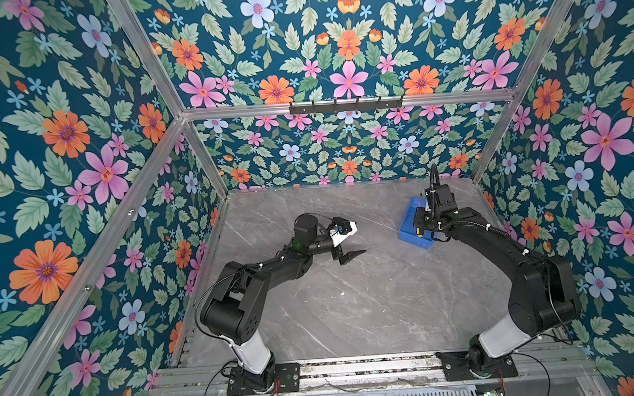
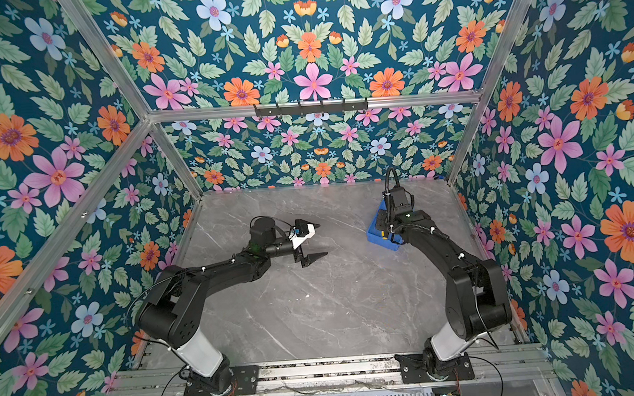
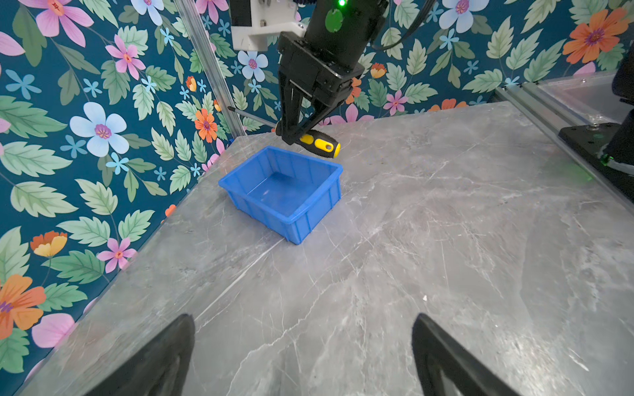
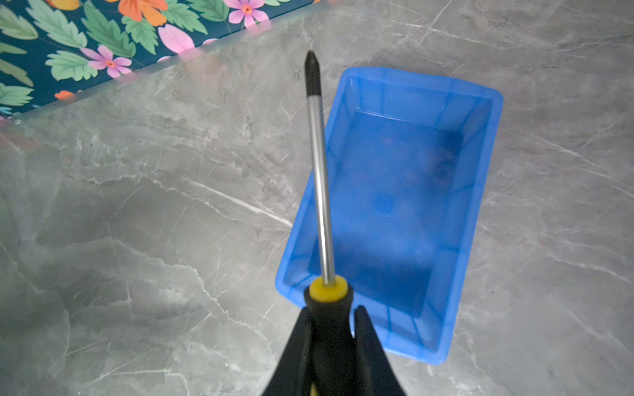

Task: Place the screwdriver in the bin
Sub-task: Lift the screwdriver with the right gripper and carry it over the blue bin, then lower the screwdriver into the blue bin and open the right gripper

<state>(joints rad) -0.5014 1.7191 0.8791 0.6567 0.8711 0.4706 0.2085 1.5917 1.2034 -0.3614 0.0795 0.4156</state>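
The handle of the screwdriver still hangs above the blue bin's rim, so my right gripper needs to lower toward the bin's empty bottom next and release it there.
The screwdriver has a silver shaft, a dark tip and a black and yellow handle. My right gripper is shut on the handle and holds it level above the bin. The shaft runs along one long side of the bright blue bin. That bin sits on the grey table with nothing in it. In both top views the right wrist covers most of the bin. My left gripper hovers open over bare table near the middle, well left of the bin.
The bin stands near the table's back right corner, close to the floral wall and an aluminium post. A black hook rack hangs on the back rail. Both arm bases sit on the front rail.
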